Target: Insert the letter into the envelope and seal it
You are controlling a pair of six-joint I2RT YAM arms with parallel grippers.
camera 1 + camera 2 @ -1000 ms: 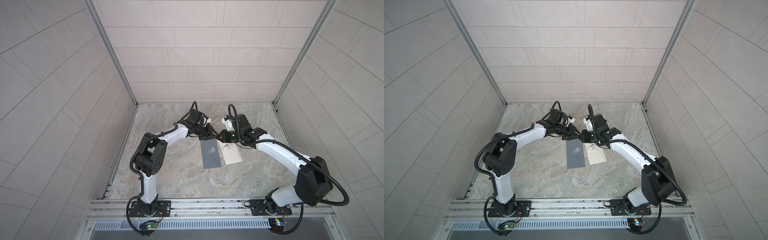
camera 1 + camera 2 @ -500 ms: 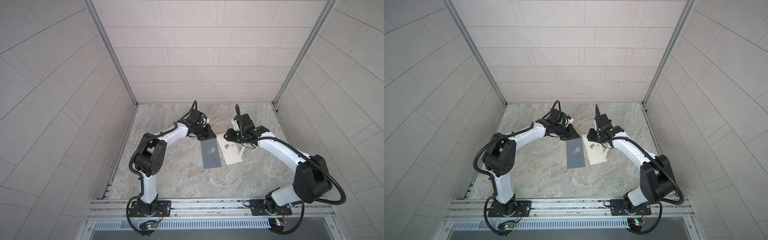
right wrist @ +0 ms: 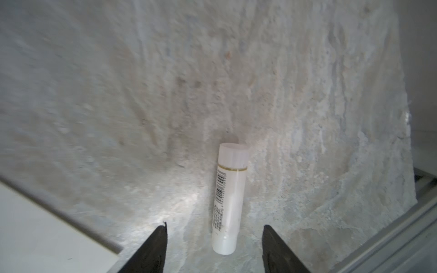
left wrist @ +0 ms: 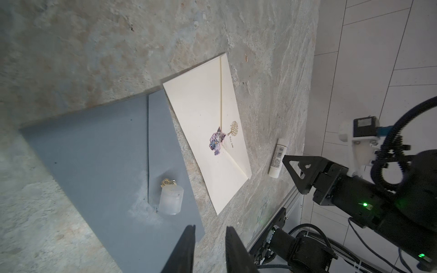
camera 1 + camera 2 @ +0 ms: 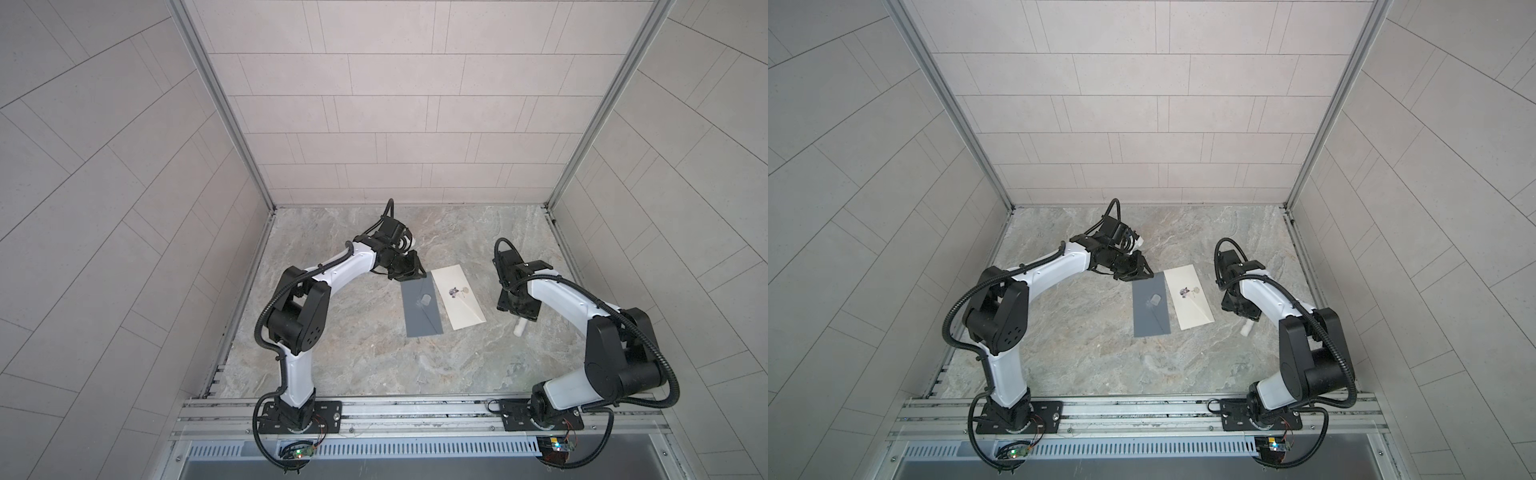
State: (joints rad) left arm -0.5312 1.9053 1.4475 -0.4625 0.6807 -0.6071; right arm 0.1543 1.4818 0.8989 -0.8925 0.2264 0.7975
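The glue stick's near end point(image 5: 519, 330) point(image 3: 225, 239) lies below my right gripper, toward the metal bar, so I will lower that gripper and ease it back to close there.
A cream envelope point(image 5: 457, 297) point(image 5: 1187, 297) lies flat on the table, flap side up, with a purple sticker point(image 4: 216, 141) at the flap's tip. The letter is out of view. Beside it lies a grey envelope point(image 5: 419, 307) point(image 4: 106, 160) with a small pale sticker on it. My left gripper point(image 5: 409, 270) point(image 4: 209, 228) hovers at the grey envelope's far end, slightly open and empty. My right gripper point(image 5: 519, 309) point(image 3: 214, 228) is open to the right of the cream envelope. A white glue stick point(image 3: 229, 196) point(image 5: 519, 328) lies on the table between its fingers, untouched.
The marble table point(image 5: 374, 357) is bounded by tiled walls on three sides and a metal rail point(image 5: 415, 409) in front, where both arm bases stand. The right wall's edge strip point(image 3: 402, 236) runs close to the glue stick.
My right gripper swung from the cream envelope's far end to its right side and opened, following the glue stick as it rolled right across the table. My left gripper opened a little and barely moved.
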